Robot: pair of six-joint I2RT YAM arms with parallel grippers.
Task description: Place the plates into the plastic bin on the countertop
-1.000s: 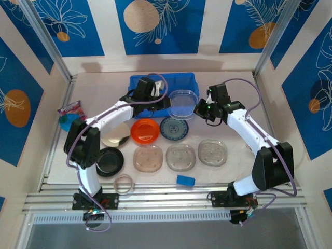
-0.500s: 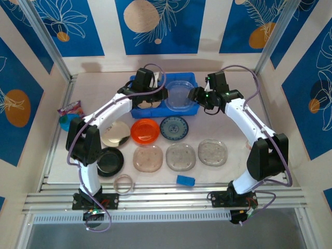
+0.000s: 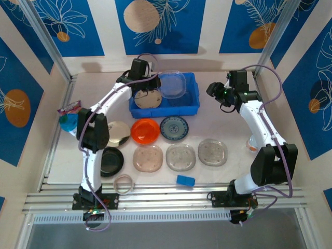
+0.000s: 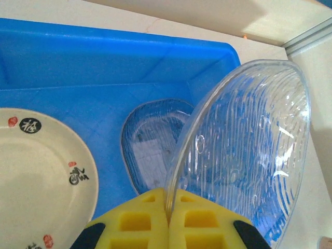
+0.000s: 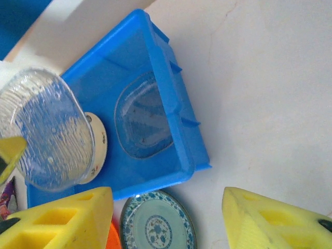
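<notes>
The clear plate in the bin is below. My left gripper should next lower the ribbed plate onto it, beside the beige plate, and let go of the ribbed plate's rim.
My left gripper (image 3: pixel 156 86) is shut on the rim of a clear ribbed plate (image 3: pixel 172 84), held tilted over the blue plastic bin (image 3: pixel 165 109). In the left wrist view the yellow pads (image 4: pixel 167 201) pinch that plate (image 4: pixel 244 150) on edge. A beige plate (image 4: pixel 36 176) and a clear plate (image 4: pixel 145 140) lie in the bin. My right gripper (image 3: pixel 215 91) stands open and empty to the right of the bin (image 5: pixel 179 155). On the countertop (image 3: pixel 228 124) lie silver (image 3: pixel 116 134), orange (image 3: pixel 144 130), blue-white (image 3: pixel 174 127), black (image 3: pixel 110 161) and three translucent plates (image 3: pixel 180 156).
A thin translucent ring (image 3: pixel 123 183) and a small blue block (image 3: pixel 185 180) lie near the front rails. A pink and teal object (image 3: pixel 68 116) sits at the left wall, and a small orange thing (image 3: pixel 251 147) lies by the right arm.
My right gripper has opened, let go of the clear plate and drawn back to the right. The left gripper has carried the plate back and left, over the bin.
</notes>
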